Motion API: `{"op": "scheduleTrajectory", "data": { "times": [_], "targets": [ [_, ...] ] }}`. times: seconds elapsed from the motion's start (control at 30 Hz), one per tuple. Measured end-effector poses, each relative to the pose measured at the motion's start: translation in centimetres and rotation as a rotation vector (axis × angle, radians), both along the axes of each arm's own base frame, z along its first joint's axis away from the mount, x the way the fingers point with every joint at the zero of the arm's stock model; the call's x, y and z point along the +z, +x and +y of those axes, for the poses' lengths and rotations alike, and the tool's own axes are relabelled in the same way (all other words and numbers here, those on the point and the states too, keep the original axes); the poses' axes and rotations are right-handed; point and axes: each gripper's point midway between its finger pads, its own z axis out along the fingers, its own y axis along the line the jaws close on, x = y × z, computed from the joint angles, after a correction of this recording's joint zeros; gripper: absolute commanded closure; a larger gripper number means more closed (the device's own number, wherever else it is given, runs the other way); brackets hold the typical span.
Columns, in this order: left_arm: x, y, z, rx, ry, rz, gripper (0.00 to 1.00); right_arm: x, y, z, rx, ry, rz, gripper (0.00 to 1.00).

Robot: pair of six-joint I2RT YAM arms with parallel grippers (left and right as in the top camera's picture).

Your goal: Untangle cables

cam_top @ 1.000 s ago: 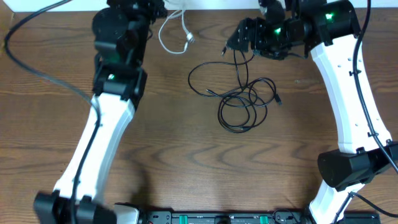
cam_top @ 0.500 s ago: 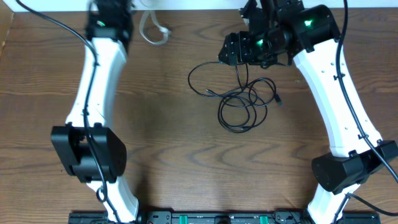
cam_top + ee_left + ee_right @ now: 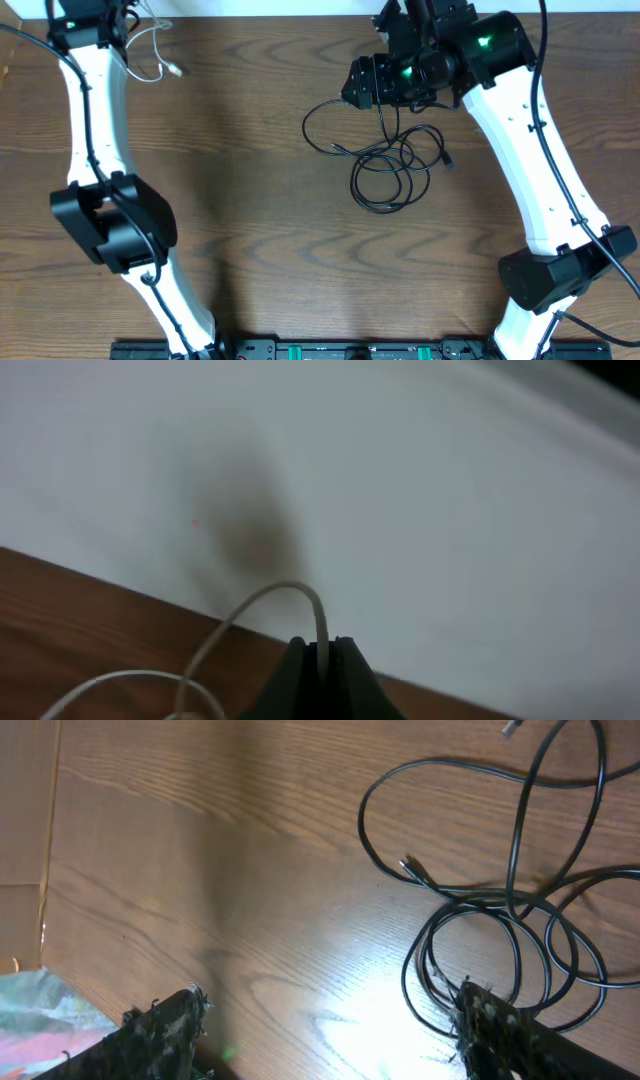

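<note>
My left gripper swings along the white wall toward the black cables next, then returns to the table's far corner and opens, as the white cable hangs looped.
The short white cable (image 3: pixel 160 52) hangs at the table's far left back corner, away from the others. My left gripper (image 3: pixel 125 12) is shut on it; the left wrist view shows the white cable (image 3: pixel 250 605) pinched between the closed fingers (image 3: pixel 322 652). The black cables (image 3: pixel 388 165) lie in a tangled coil right of centre, with one loose loop (image 3: pixel 320 125) spreading left. My right gripper (image 3: pixel 362 85) hovers open just behind that coil. In the right wrist view its fingers (image 3: pixel 325 1020) are spread wide over the black cables (image 3: pixel 510 920), holding nothing.
The white wall (image 3: pixel 400 480) rises right behind the table's back edge. The thick black robot wire (image 3: pixel 25 30) runs at the far left. A dark rail (image 3: pixel 330 350) lines the front edge. A cardboard edge (image 3: pixel 30 810) shows at the left of the right wrist view.
My left arm has swung far to the left, carrying the white cable from the back middle to the back left corner. My right gripper has shifted slightly left above the black coil.
</note>
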Motion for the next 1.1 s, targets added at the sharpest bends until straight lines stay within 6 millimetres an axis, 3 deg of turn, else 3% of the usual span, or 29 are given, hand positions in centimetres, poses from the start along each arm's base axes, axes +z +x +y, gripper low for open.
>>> {"op": "scheduleTrajectory", "data": {
  "times": [0.1, 0.33, 0.4, 0.5, 0.7, 0.77, 0.83, 0.87, 0.9, 1.0, 1.1],
  "targets": [
    [0.1, 0.7, -2.2, -0.065, -0.013, -0.025, 0.92, 0.0, -0.1, 0.2, 0.004, 0.0, -0.001, 0.23],
    [5.1, 1.8, -9.0, -0.247, -0.082, -0.224, 0.93, -0.2, -0.7, 0.9, 0.025, -0.006, 0.005, 0.22],
    [5.1, 1.8, -9.3, -0.248, -0.098, -0.22, 0.93, -0.6, -1.0, 1.2, 0.034, -0.011, 0.013, 0.22],
    [4.2, 1.8, -8.3, -0.207, -0.108, -0.185, 0.92, -1.2, -1.3, 1.3, 0.039, -0.019, 0.031, 0.23],
    [2.2, 2.9, -3.4, -0.112, -0.089, -0.178, 0.93, -2.4, -1.6, 1.1, 0.039, -0.039, 0.065, 0.23],
    [0.1, 3.7, -1.2, -0.074, -0.073, -0.165, 0.93, -2.8, -1.9, 0.9, 0.038, -0.048, 0.082, 0.23],
    [-3.5, 4.6, 2.0, 0.0, -0.044, -0.122, 0.88, -3.2, -2.2, 0.7, 0.038, -0.057, 0.098, 0.23],
    [-5.6, 4.9, 3.6, 0.037, -0.029, -0.094, 0.63, -3.3, -2.3, 0.7, 0.037, -0.062, 0.106, 0.23],
    [-8.0, 5.1, 5.6, 0.079, -0.007, -0.058, 0.03, -3.5, -2.5, 0.6, 0.037, -0.066, 0.114, 0.23],
    [-13.8, 4.6, 10.8, 0.182, 0.022, 0.031, 0.01, -3.6, -2.6, 0.5, 0.037, -0.07, 0.12, 0.21],
    [-17.0, 3.0, 15.7, 0.265, 0.042, 0.094, 0.01, -3.6, -2.5, 0.5, 0.037, -0.069, 0.116, 0.2]
  ]
}}
